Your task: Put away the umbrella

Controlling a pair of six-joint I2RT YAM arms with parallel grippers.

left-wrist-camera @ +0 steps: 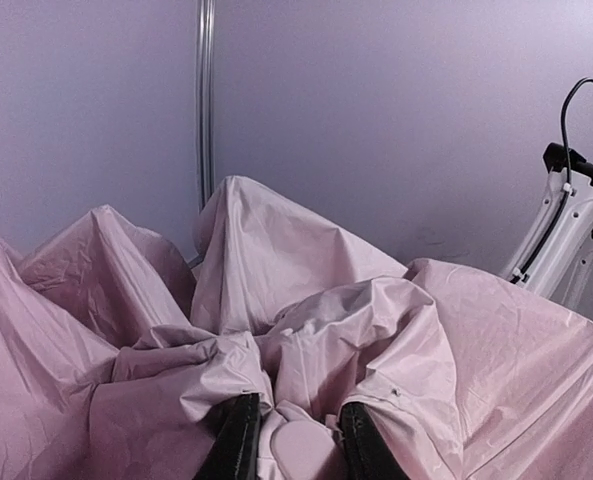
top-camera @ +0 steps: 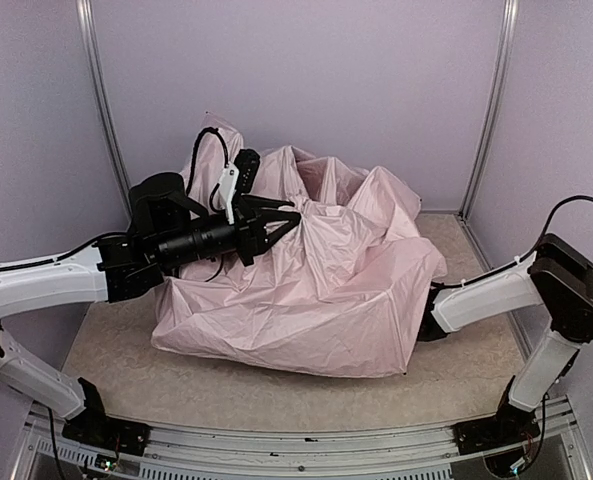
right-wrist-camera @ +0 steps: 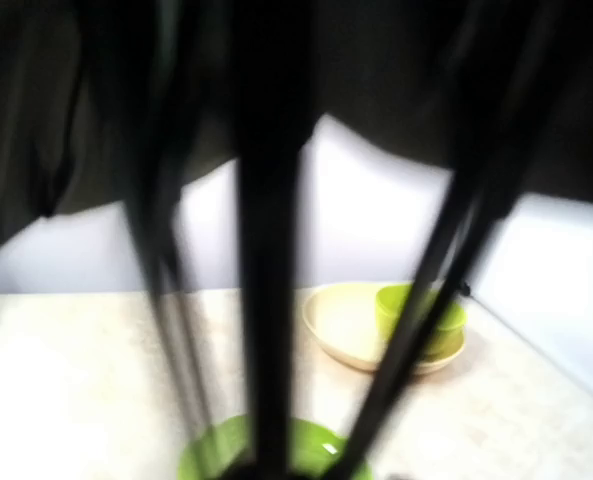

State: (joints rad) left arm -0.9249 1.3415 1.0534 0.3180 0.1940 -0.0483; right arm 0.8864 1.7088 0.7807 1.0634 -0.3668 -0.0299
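Note:
The umbrella's canopy is still spread wide around the umbrella's top, so the left gripper should next pull the pink cap back over the canopy's near folds and let it go.
The umbrella is held up half collapsed over the table, its pale pink canopy spread in loose folds. My left gripper is on top of the canopy. In the left wrist view its black fingers close round the small pink cap at the crown, with fabric bunched on both sides. My right arm reaches under the canopy's right edge, and its gripper is hidden there. The blurred right wrist view shows the black shaft rising from the bottom centre, with thin black ribs and black lining above. My own fingers there are not clear.
Under the canopy stand a green plate close by and a cream plate holding a green cup further off. Lilac walls with metal posts close in the back and sides.

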